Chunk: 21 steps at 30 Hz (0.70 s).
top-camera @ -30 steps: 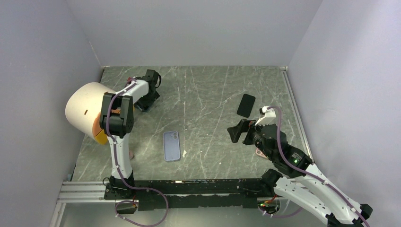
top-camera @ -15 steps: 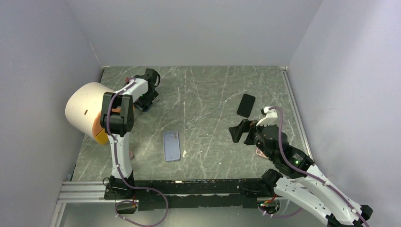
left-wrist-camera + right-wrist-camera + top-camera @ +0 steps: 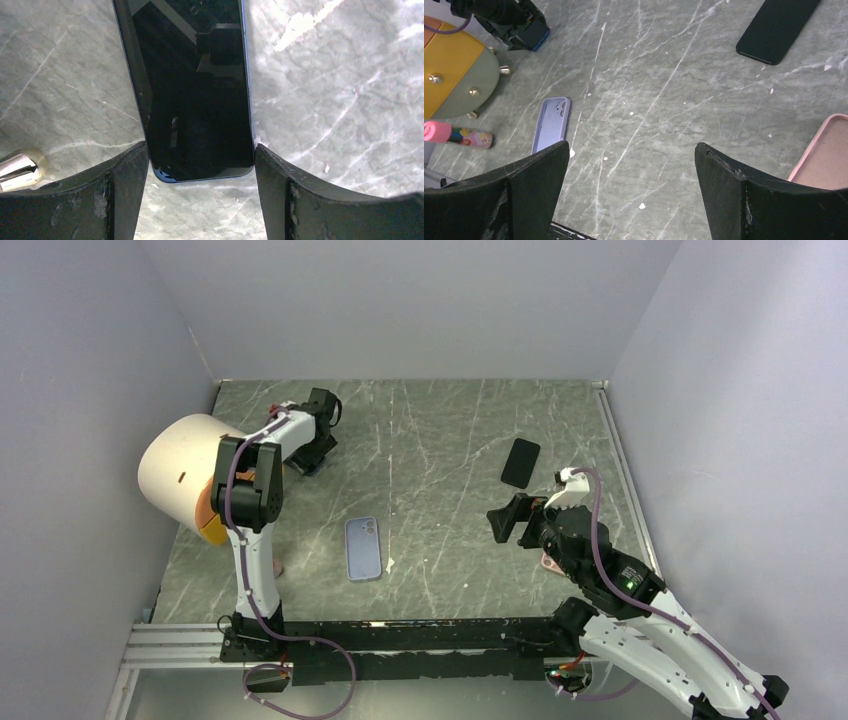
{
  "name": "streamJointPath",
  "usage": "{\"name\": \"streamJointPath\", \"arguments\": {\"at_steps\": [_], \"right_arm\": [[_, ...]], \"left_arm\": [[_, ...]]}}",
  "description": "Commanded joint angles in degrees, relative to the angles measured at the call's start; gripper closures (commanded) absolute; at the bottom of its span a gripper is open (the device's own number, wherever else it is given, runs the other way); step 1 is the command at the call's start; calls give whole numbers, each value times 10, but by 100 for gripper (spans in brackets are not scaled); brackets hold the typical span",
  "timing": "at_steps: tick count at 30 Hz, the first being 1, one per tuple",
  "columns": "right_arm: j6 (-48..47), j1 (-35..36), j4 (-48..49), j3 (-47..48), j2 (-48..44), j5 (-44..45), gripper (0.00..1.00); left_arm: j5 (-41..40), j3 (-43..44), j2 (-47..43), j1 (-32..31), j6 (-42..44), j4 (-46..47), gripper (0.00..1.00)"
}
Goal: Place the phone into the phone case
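The left gripper's fingers cover only the near end of the blue-edged phone [image 3: 539, 38], so the right gripper will next go left in the top view, onto the phone.
A blue-edged phone [image 3: 195, 90] with a black screen lies at the far left of the table, its near end between my left gripper's [image 3: 201, 147] fingertips. The fingertips touch its two long sides. This gripper [image 3: 318, 448] and the phone's blue corner [image 3: 535, 36] also show in the right wrist view. A lilac phone case [image 3: 364, 548] lies flat in the middle, camera cut-out at the far end, also in the right wrist view [image 3: 551, 124]. My right gripper [image 3: 506, 519] is open and empty above the table at the right [image 3: 631, 150].
A black phone or case [image 3: 520, 462] lies at the far right, with a pink case [image 3: 824, 155] beside the right arm. A cream drum with a yellow and orange face [image 3: 185, 480] stands at the left wall. A pink marker [image 3: 456, 135] lies under it.
My left gripper has shifted slightly nearer and to the right with the blue phone. My right gripper has drifted a little to the right.
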Motion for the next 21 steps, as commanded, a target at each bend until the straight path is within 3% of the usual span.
{"name": "streamJointPath", "arguments": {"at_steps": [1, 14, 21], "right_arm": [[14, 0, -2, 7, -6, 9, 1], [83, 0, -33, 9, 10, 45, 2], [115, -1, -18, 9, 35, 21, 1]], "left_arm": [[63, -49, -3, -37, 32, -27, 32], [90, -109, -81, -167, 68, -23, 36], [141, -176, -127, -233, 57, 2, 36]]}}
